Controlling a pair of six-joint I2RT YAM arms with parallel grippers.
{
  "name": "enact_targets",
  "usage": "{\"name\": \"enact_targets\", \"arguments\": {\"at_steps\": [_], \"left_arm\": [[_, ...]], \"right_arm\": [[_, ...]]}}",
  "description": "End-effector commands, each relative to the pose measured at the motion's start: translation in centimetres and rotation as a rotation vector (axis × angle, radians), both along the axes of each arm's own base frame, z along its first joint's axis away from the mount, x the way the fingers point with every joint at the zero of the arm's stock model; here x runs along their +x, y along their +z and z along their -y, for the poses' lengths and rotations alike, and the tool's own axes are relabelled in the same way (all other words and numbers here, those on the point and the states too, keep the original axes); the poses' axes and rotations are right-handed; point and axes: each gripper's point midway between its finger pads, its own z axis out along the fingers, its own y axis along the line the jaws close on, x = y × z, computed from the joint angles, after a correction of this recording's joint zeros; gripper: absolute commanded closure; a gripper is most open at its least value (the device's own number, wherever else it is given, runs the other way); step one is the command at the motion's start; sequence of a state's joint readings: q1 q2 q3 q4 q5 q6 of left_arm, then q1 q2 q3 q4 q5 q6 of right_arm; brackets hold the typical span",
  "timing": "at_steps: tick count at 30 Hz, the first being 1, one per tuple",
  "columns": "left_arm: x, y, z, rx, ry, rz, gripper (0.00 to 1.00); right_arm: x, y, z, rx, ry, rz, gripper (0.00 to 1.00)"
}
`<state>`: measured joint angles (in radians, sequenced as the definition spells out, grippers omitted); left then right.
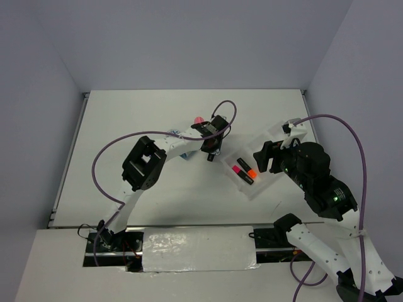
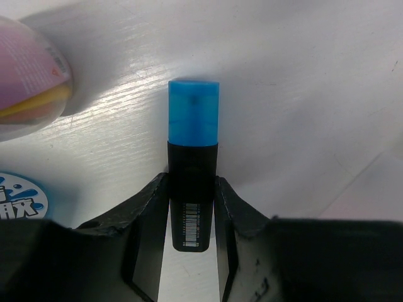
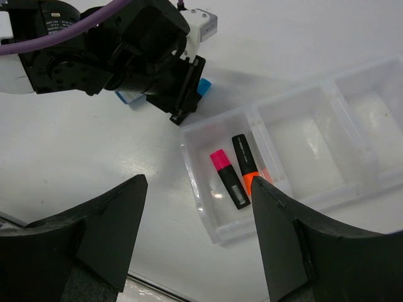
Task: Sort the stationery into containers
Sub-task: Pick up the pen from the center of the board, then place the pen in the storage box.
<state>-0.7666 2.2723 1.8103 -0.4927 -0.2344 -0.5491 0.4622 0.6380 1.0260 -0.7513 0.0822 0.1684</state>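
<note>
My left gripper lifts the blue-capped marker next. It carries it above the markers already in the tray's section to the gripper's right in the top view and releases it.
A black marker with a blue cap (image 2: 193, 141) lies on the white table, and my left gripper (image 2: 192, 189) is shut on its black body. The left gripper (image 1: 211, 146) is just left of the translucent three-compartment tray (image 1: 272, 141). The compartment nearest that gripper holds a pink-capped marker (image 3: 227, 178) and an orange-capped marker (image 3: 245, 163). My right gripper (image 3: 198, 182) hovers open above that end of the tray (image 3: 305, 148), holding nothing. A pink-capped tube (image 2: 28, 75) and a blue jar with a blue-white lid (image 2: 19, 198) lie left of the blue-capped marker.
The tray's other two compartments (image 3: 371, 107) hold nothing. The left arm's wrist (image 3: 126, 56) and its purple cable (image 1: 101, 157) cross the table's middle. Grey walls enclose the back and sides.
</note>
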Motion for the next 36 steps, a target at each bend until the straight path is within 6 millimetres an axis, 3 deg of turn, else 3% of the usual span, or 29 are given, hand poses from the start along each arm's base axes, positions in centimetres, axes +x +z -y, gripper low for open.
{"name": "enact_targets", "arguments": {"at_steps": [1,8,13,18,22,23,25,26,28,29,30,32,33,35,36], "left_arm": [[0.6,1.5,0.3,-0.012,0.000,0.038,0.88],[1.6,8.1,0.5,-0.073,0.016,0.165,0.92],[2.3,10.9,-0.1,-0.082,0.059,0.226,0.94],[2.0,13.9,0.6,-0.160,0.050,0.259,0.96],[0.0,16.0,2.4,-0.282,0.019,0.245,0.96],[-0.6,17.6,3.0,-0.336,0.034,0.256,0.96],[-1.5,18.2,3.1,-0.374,0.064,0.254,0.96],[-2.2,19.8,3.4,-0.432,0.093,0.260,0.96],[-3.2,20.0,3.7,-0.512,0.155,0.242,0.96],[-4.3,21.5,4.1,-0.573,0.165,0.246,0.96],[-4.9,20.3,4.3,-0.604,0.187,0.231,0.96],[-6.7,21.4,5.3,-0.713,0.233,0.216,0.95],[-7.3,20.6,5.6,-0.745,0.249,0.213,0.95],[-8.9,21.4,7.3,-0.836,0.240,0.210,0.93],[-9.1,20.8,7.4,-0.843,0.260,0.213,0.92]], "right_arm": [[0.0,0.7,-0.1,0.000,0.010,0.021,0.25],[0.2,0.2,0.1,-0.015,-0.005,0.004,0.25],[0.4,0.1,0.4,-0.019,-0.024,0.002,0.25],[0.4,0.5,0.5,-0.014,-0.032,0.010,0.25],[0.5,0.7,0.8,-0.011,-0.051,0.016,0.25],[0.6,0.8,1.1,-0.012,-0.072,0.022,0.25],[0.7,1.2,1.7,0.005,-0.113,0.034,0.25],[0.8,1.4,2.0,0.009,-0.137,0.046,0.25],[0.7,1.8,2.3,0.026,-0.157,0.062,0.24],[0.8,2.0,2.5,0.030,-0.169,0.066,0.24],[0.7,2.1,2.6,0.036,-0.177,0.068,0.24],[0.7,2.4,2.7,0.040,-0.185,0.074,0.24],[0.7,2.5,2.8,0.045,-0.193,0.076,0.24],[0.7,2.8,2.8,0.053,-0.191,0.081,0.24],[0.7,2.7,2.7,0.054,-0.187,0.079,0.24]]}}
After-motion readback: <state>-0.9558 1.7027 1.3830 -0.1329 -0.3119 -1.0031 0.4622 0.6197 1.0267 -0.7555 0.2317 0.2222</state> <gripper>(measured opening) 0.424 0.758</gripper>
